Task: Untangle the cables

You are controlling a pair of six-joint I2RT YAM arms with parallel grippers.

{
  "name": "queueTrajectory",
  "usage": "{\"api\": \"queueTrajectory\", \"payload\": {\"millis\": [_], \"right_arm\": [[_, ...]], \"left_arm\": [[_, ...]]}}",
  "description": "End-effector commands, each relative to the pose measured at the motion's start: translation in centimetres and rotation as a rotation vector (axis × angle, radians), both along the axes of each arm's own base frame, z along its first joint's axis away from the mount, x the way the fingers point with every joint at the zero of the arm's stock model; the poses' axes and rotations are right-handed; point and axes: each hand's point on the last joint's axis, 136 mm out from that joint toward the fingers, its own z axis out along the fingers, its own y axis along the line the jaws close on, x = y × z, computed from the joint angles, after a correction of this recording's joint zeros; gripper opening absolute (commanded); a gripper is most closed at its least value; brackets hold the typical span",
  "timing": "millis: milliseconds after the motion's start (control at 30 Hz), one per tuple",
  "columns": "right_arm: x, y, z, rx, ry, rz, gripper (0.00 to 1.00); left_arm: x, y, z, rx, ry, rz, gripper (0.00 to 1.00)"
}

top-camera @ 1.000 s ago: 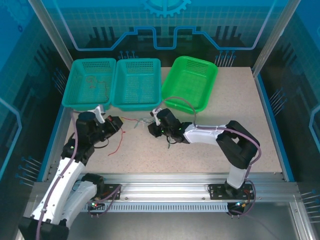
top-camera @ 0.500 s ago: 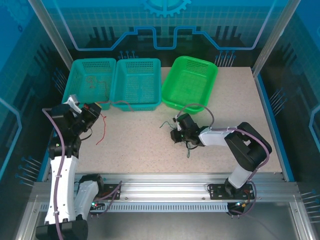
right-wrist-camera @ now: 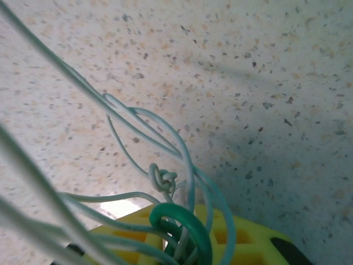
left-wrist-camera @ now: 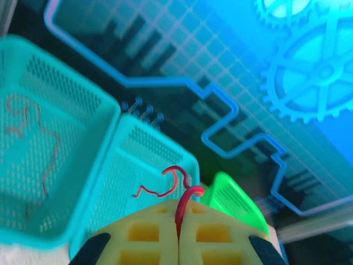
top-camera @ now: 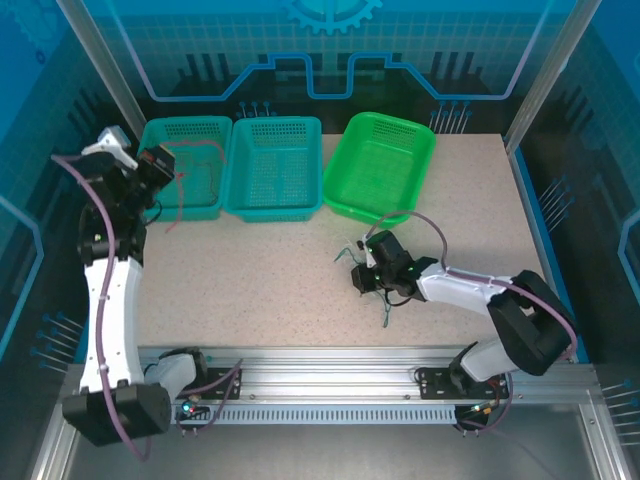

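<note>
My left gripper holds the red cable, which dangles past the near rim of the teal basket [top-camera: 205, 130] of red cables. It will next lower outward over the basket and release the cable.
My left gripper [top-camera: 160, 164] is raised over the left teal basket [top-camera: 205, 130]. It is shut on a red cable [left-wrist-camera: 186, 197] that curls out past the yellow fingertips [left-wrist-camera: 149, 232] and hangs over the basket [top-camera: 177, 200]. More red cables [left-wrist-camera: 47, 160] lie inside that basket [left-wrist-camera: 66, 110]. My right gripper [top-camera: 363, 275] is low on the table, shut on a tangle of white cables [right-wrist-camera: 165, 179] and a dark green cable [right-wrist-camera: 190, 229]. The white strands carry a small knot and spread over the tabletop [right-wrist-camera: 248, 83]. Some loose ends trail on the table [top-camera: 385, 310].
A second teal basket [top-camera: 275, 165] stands in the middle at the back. A bright green basket [top-camera: 385, 165] sits right of it, just behind the right gripper. Aluminium rails run along the near edge, and blue panels wall in the sides.
The left arm has swung up and to the left, carrying the red cable from the table to the left teal basket. The right gripper has dragged the white and green bundle rightward and nearer.
</note>
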Motion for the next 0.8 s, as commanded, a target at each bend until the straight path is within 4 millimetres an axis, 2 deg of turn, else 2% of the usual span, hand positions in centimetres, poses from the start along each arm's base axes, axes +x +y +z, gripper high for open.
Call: {"api": "queueTrajectory", "payload": {"millis": [0, 100, 167, 267, 400, 467, 500, 533, 600, 700, 767], "right_arm": [[-1.1, -0.1, 1.4, 0.017, 0.023, 0.009, 0.16], [-1.1, 0.0, 2.9, 0.029, 0.001, 0.014, 0.16], [-1.0, 0.0, 3.8, 0.029, -0.010, 0.017, 0.16], [-0.7, 0.1, 5.2, 0.024, -0.027, 0.025, 0.16], [-0.3, 0.5, 6.7, 0.024, -0.033, 0.032, 0.17], [0.0, 0.8, 7.2, 0.028, -0.032, 0.033, 0.17], [0.1, 1.0, 7.5, 0.032, -0.033, 0.031, 0.17], [0.1, 1.1, 7.4, 0.031, -0.027, 0.029, 0.18], [0.6, 1.7, 8.5, 0.043, -0.037, 0.030, 0.18], [0.7, 1.9, 9.5, 0.026, -0.032, 0.033, 0.19], [0.7, 2.2, 10.3, 0.024, -0.038, 0.039, 0.20]], "left_arm": [[3.1, 4.0, 2.1, 0.164, -0.118, 0.129, 0.00], [6.5, 6.2, 1.5, 0.181, -0.169, 0.138, 0.00], [9.0, 7.3, 0.3, 0.158, -0.164, 0.114, 0.00], [12.8, 8.9, -2.4, 0.092, -0.147, 0.063, 0.00], [16.7, 11.1, -7.4, 0.004, -0.077, 0.052, 0.00], [17.8, 11.5, -9.0, -0.019, -0.046, 0.044, 0.19], [18.2, 11.6, -9.5, -0.037, -0.037, 0.043, 0.33], [18.4, 11.6, -9.7, -0.059, -0.033, 0.044, 0.46], [18.3, 11.5, -9.8, -0.096, -0.029, 0.048, 0.63], [17.0, 10.8, -8.4, -0.139, -0.039, 0.047, 0.88], [15.7, 9.9, -6.8, -0.137, -0.043, 0.034, 0.97]]}}
